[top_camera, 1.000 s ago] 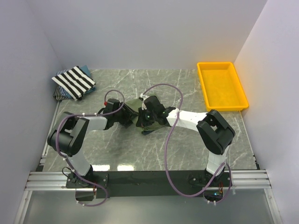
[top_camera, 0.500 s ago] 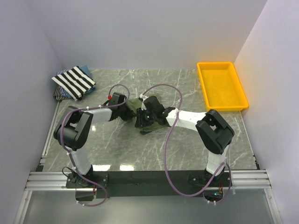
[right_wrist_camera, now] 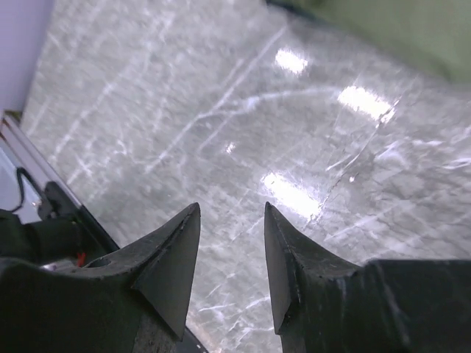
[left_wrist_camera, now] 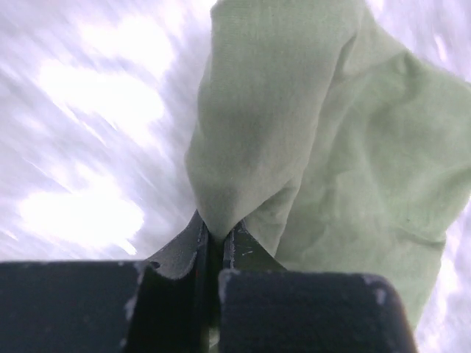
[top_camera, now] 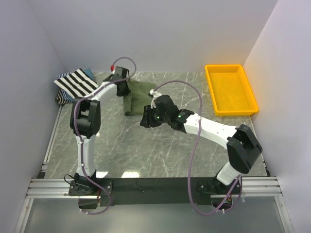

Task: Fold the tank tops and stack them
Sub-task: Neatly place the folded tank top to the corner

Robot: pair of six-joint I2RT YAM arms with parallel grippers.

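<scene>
The robot next needs to swing its left gripper to the left in the top view, over the striped tank top (top_camera: 77, 84), and let go of the olive one, since the stack is there.
The olive-green tank top (top_camera: 140, 95) hangs in a loose bundle at the back of the table, just right of the stack. My left gripper (top_camera: 123, 89) is shut on a pinched fold of it, and in the left wrist view the cloth (left_wrist_camera: 316, 147) bulges out from between the closed fingers of that gripper (left_wrist_camera: 217, 234). The black-and-white striped tank top (top_camera: 77, 84) lies folded at the far left on a bluish one (top_camera: 88, 73). My right gripper (top_camera: 146, 119) is open and empty just below the olive cloth. The right wrist view shows this gripper (right_wrist_camera: 232, 213) over bare marble, with olive cloth (right_wrist_camera: 397, 29) at the top right.
A yellow plastic tray (top_camera: 231, 88) stands at the back right. The white walls close in on the left, back and right. A purple cable (top_camera: 194, 145) loops beside the right arm. The black mounting rail (top_camera: 155, 187) runs along the near edge.
My left gripper has shut on the olive top and carried it from the middle toward the back left. The right gripper has opened, let go of the cloth and drawn back.
</scene>
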